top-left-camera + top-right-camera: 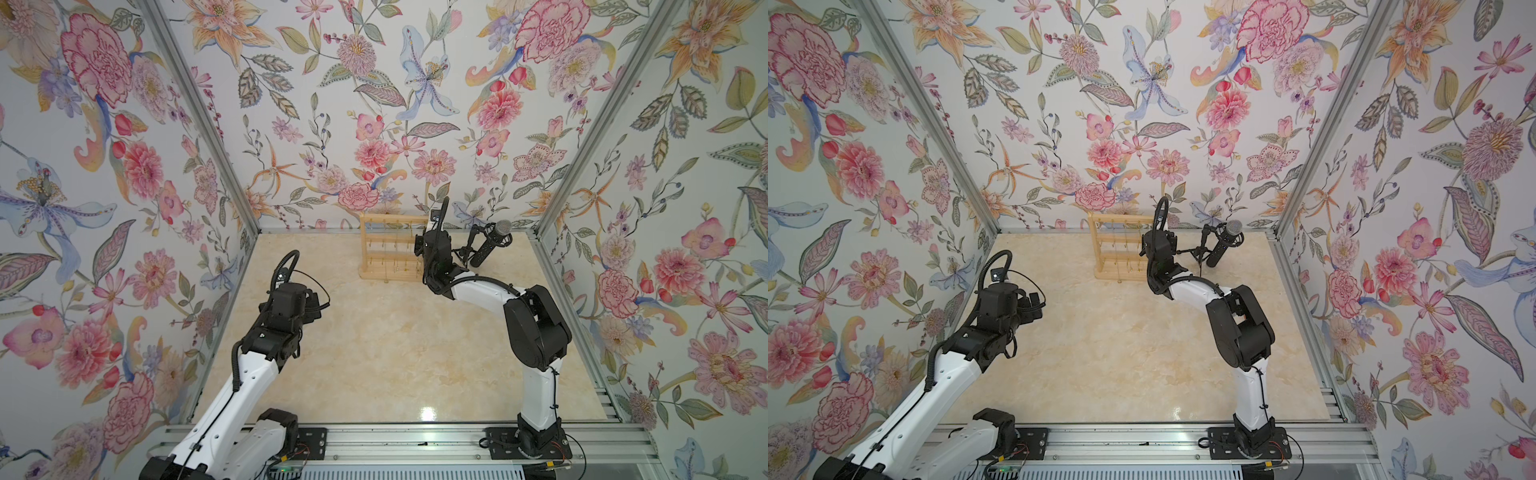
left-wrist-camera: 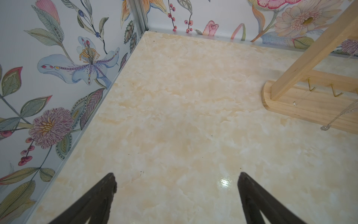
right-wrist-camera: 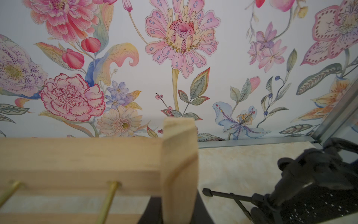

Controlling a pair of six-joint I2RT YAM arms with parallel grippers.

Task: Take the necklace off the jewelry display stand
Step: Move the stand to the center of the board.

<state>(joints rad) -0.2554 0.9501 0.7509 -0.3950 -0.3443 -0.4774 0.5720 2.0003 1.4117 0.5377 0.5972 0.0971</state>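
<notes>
My right gripper slides the stand toward the microphone next and releases the post, because bare tabletop shows between the post (image 3: 180, 155) and the microphone's tripod.
The light-wood jewelry display stand (image 1: 386, 245) (image 1: 1117, 246) stands at the back of the table. In the right wrist view my right gripper (image 3: 175, 201) is shut on its right upright post (image 3: 180, 155), one dark finger on each side. A thin silver necklace (image 2: 342, 113) hangs in front of the stand, and its pendant (image 2: 326, 127) rests by the base (image 2: 290, 105). The pendant (image 1: 386, 281) shows faintly in a top view. My left gripper (image 2: 177, 178) (image 1: 316, 302) hovers open over bare table, left of the stand and well short of it.
A black microphone on a tripod (image 1: 490, 243) (image 1: 1223, 245) (image 3: 319, 184) stands just right of the stand, close to my right wrist. Brass pegs (image 3: 108, 197) stick out of the bars. Flowered walls close in the left, back and right sides.
</notes>
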